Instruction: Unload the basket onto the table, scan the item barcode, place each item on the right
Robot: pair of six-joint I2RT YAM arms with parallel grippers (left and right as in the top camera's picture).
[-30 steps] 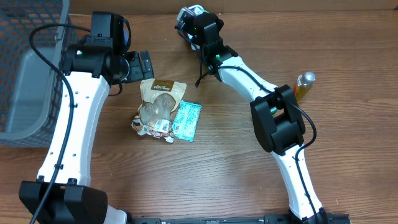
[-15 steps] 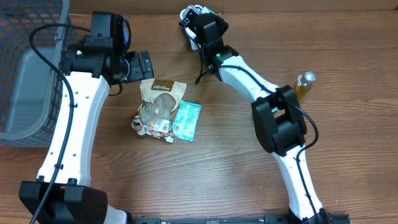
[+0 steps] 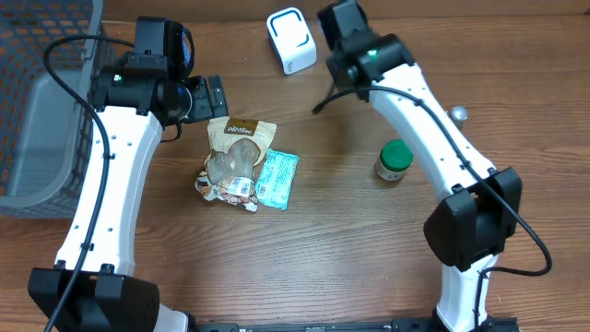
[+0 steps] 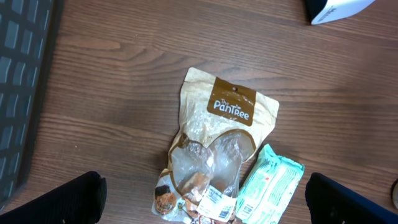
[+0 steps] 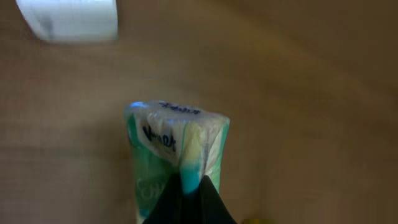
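Note:
The robot's right gripper will next move back and down and let go of the pack [image 5: 177, 143] beside the green-lidded jar, because that bare tabletop is below the gripper and toward the robot's base.
My right gripper [image 5: 191, 186] is shut on one end of a green and white tissue pack [image 5: 177, 143], which sticks out ahead of the fingers in the blurred right wrist view. The white barcode scanner [image 3: 293, 39] [image 5: 68, 18] stands at the table's back edge, left of the right wrist [image 3: 355, 41]. The held pack is hidden under that wrist in the overhead view. My left gripper [image 3: 210, 95] [image 4: 205, 202] hangs open above a brown Pantree snack pouch [image 3: 238, 152] [image 4: 217, 143] and a teal packet [image 3: 277, 180] [image 4: 270, 183], touching neither.
A grey mesh basket [image 3: 41, 101] fills the left side of the table. A jar with a green lid [image 3: 395, 159] stands at the right. Behind it, a bottle cap [image 3: 457, 114] peeks out beside the right arm.
The right arm has swung right, away from above the scanner, which now shows fully. The green-lidded jar has come into view. The left arm has not moved.

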